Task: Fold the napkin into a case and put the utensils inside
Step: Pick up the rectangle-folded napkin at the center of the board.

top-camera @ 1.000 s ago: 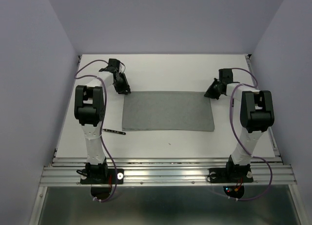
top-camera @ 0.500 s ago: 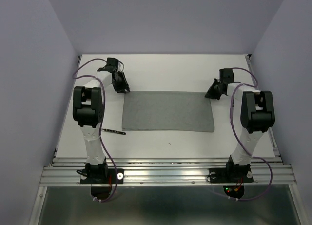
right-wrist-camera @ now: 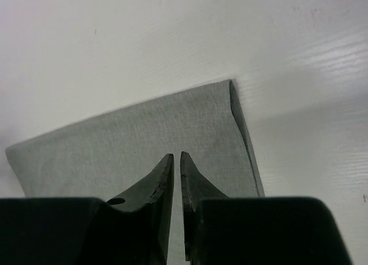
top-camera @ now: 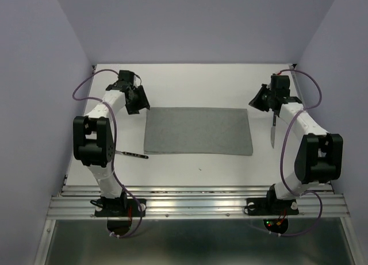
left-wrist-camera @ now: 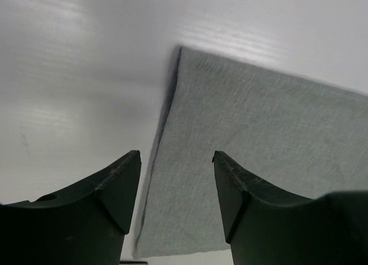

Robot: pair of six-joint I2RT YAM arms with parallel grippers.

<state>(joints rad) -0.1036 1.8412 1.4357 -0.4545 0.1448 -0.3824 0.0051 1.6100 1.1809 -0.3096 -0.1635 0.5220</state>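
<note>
My left gripper comes down and back toward the base next and closes on the napkin's short edge by it, because that edge runs between its open fingers.
The grey napkin lies flat on the white table as a wide folded rectangle. My left gripper hovers at its far left corner, open and empty. In the left wrist view the gripper frames the napkin edge. My right gripper sits just off the far right corner. In the right wrist view this gripper has its jaws parted by a thin slit, with nothing between them, above the napkin. One utensil lies left of the napkin. Another utensil lies to its right.
The table's left rim and right rim run close to the arms. Lilac walls enclose the back and both sides. A metal rail holds both arm bases at the near edge.
The left jaws opened wide and the right jaws parted slightly, letting go of the napkin's far corners. Both elbows swung outward, and the right-hand utensil came into view.
</note>
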